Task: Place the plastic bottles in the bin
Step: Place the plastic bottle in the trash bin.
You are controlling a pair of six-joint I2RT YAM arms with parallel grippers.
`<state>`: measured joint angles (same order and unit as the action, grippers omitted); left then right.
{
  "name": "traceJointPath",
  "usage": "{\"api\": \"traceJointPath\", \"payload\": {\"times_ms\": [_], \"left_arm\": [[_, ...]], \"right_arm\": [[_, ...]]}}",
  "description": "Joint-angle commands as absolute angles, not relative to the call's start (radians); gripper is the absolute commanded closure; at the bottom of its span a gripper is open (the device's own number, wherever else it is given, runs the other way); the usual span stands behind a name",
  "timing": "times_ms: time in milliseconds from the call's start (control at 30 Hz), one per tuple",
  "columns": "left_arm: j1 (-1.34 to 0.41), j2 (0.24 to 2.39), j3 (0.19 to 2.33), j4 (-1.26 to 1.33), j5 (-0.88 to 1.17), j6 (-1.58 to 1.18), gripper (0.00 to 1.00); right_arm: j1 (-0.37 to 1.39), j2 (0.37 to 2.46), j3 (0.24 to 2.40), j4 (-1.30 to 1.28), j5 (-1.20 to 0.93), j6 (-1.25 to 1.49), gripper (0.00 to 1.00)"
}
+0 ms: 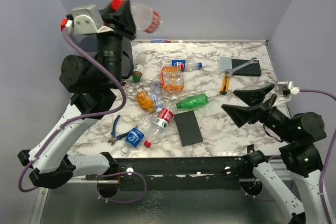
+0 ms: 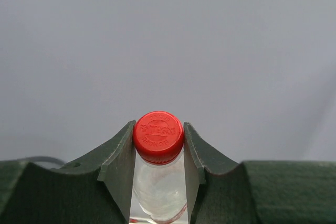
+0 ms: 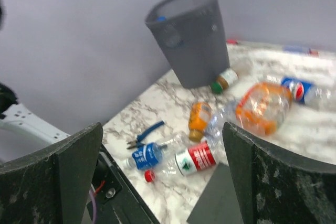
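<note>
The bottle's base points off beside the bin (image 3: 191,35), so my left gripper will next go down and outward, turning the bottle in over the bin's opening.
My left gripper (image 1: 127,13) is raised high at the back left, shut on a clear bottle with a red cap and red label (image 1: 146,18). In the left wrist view the fingers (image 2: 119,166) clamp its neck just below the cap (image 2: 158,136). The grey mesh bin (image 3: 191,35) stands at the table's back left; in the top view my left arm mostly hides it (image 1: 125,64). Several bottles lie mid-table: a green one (image 1: 191,100), a large orange one (image 1: 172,80), a red-labelled one (image 1: 161,119) and a blue-labelled one (image 1: 134,137). My right gripper (image 1: 257,100) is open and empty at the right.
A black slab (image 1: 188,128) lies near the front edge, another (image 1: 245,67) at the back right beside a wrench (image 1: 236,66) and an orange-handled screwdriver (image 1: 226,83). Blue pliers (image 1: 115,129) lie at the front left. Walls close the back and sides.
</note>
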<state>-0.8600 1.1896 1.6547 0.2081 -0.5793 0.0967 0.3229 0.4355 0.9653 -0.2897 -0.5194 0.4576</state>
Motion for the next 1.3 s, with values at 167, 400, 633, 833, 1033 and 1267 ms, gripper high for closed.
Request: {"api": "traceJointPath", "payload": {"times_ms": [167, 400, 633, 833, 1033, 1267], "left_arm": [[-0.527, 1.361, 1.661, 0.487, -0.868, 0.372, 1.00], [-0.361, 1.533, 1.641, 0.578, -0.880, 0.321, 1.00], [-0.277, 1.677, 1.683, 0.529, -0.867, 0.242, 1.00], [-0.216, 1.788, 1.742, 0.442, -0.792, 0.164, 1.00], [-0.183, 1.872, 1.761, 0.420, -0.740, 0.096, 1.00], [-0.183, 1.911, 1.741, 0.381, -0.716, 0.029, 0.57]], "right_arm": [[0.327, 0.355, 0.657, -0.308, -0.355, 0.639, 0.00], [0.335, 0.292, 0.602, -0.363, -0.339, 0.662, 0.00], [0.350, 0.268, 0.564, -0.387, -0.318, 0.668, 0.00], [0.360, 0.267, 0.558, -0.397, -0.296, 0.651, 0.00], [0.360, 0.278, 0.541, -0.410, -0.288, 0.652, 0.00], [0.360, 0.295, 0.532, -0.391, -0.287, 0.662, 0.00]]}}
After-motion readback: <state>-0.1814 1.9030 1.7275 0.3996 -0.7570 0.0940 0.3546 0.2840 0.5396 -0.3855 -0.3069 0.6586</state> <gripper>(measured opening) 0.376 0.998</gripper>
